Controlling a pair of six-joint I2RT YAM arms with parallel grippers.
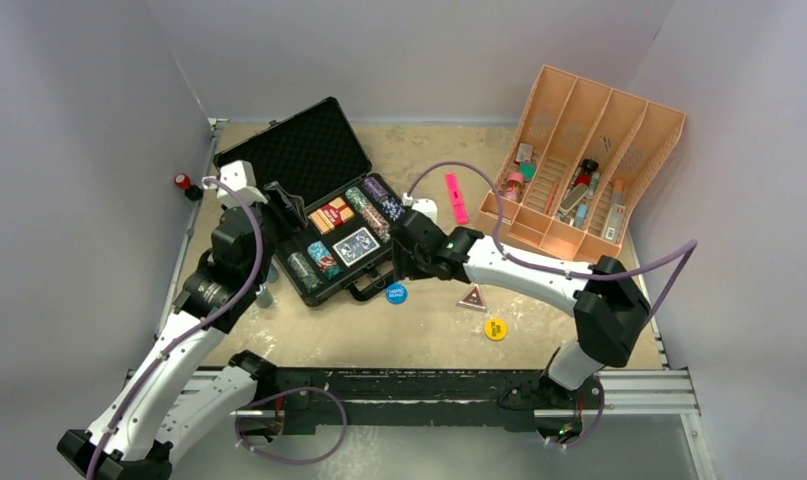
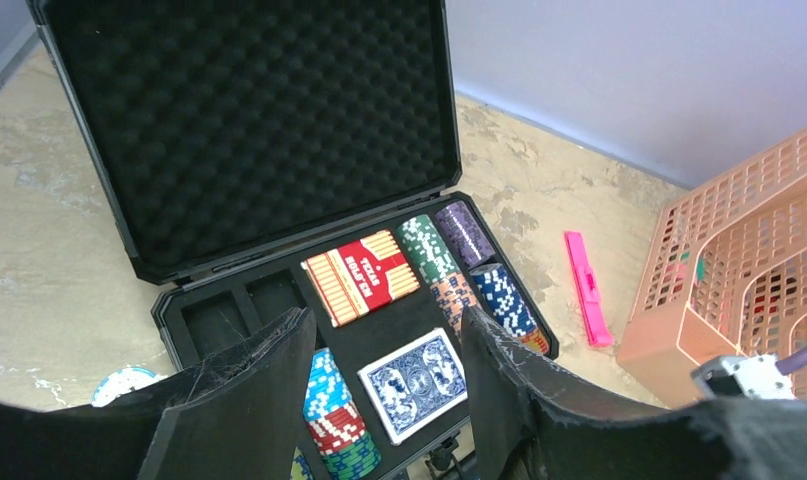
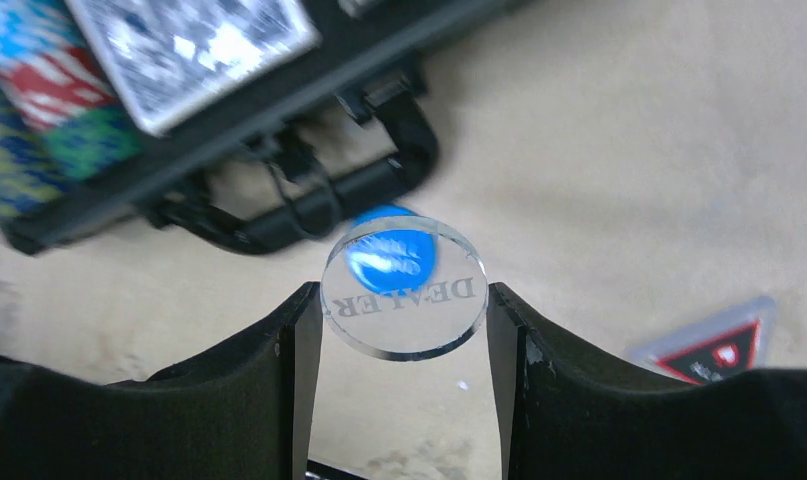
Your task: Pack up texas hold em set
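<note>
The robot's right gripper will next move over the blue deck (image 1: 356,246) (image 3: 194,50), which lies outward and to the gripper's left in the top view, and release the disc on the deck's bare top.
The black case (image 1: 301,152) lies open with its foam lid up. It holds a red deck (image 2: 361,275), a blue deck (image 2: 419,380) and chip stacks (image 2: 331,415). My left gripper (image 2: 389,350) is open and empty, hovering above the case's near-left part (image 1: 287,210). My right gripper (image 3: 404,330) is shut on a clear round "DEALER" disc (image 3: 409,315) and holds it above the table in front of the case handle (image 3: 309,205). A blue disc (image 1: 396,293) lies on the table below it. A yellow disc (image 1: 495,329) lies further right.
A red triangular token (image 1: 472,298) lies near the blue disc. A pink marker (image 1: 456,197) lies right of the case. The orange divided tray (image 1: 619,120) leans at the back right. A stack of white and blue chips (image 2: 124,382) stands on the table left of the case.
</note>
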